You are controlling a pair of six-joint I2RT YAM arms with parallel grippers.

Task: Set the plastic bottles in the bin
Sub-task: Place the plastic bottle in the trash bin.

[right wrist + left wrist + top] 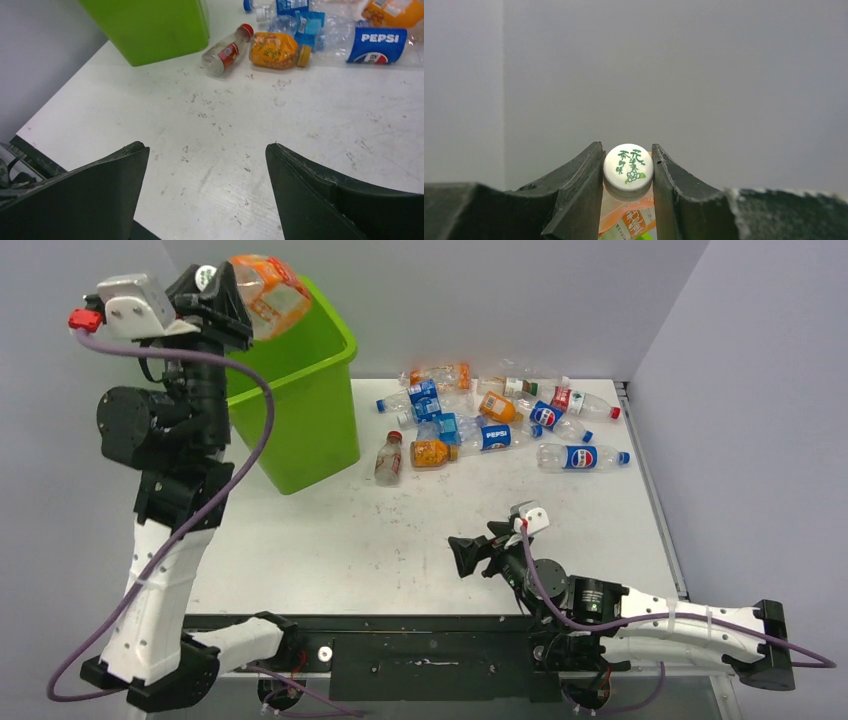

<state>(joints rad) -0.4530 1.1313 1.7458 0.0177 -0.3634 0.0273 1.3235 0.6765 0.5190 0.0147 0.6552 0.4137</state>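
Observation:
My left gripper will move outward and to the right in the top view next, over the bin's opening (287,348), because my wrist is still by the bin's side edge.
My left gripper (222,292) is raised high over the lime-green bin (325,405) and is shut on an orange-labelled bottle (268,292) by its neck. In the left wrist view the bottle's white cap (628,169) sits between the fingers. Several plastic bottles (505,420) with blue Pepsi, orange and red labels lie in a heap at the back of the table. A red-capped bottle (389,456) and an orange one (432,452) lie nearest the bin; both also show in the right wrist view (226,49) (275,50). My right gripper (466,556) is open and empty, low over the table.
Grey walls enclose the table on the left, back and right. The bin's side (150,27) fills the upper left of the right wrist view. The table's near edge has a black rail (420,645) between the arm bases.

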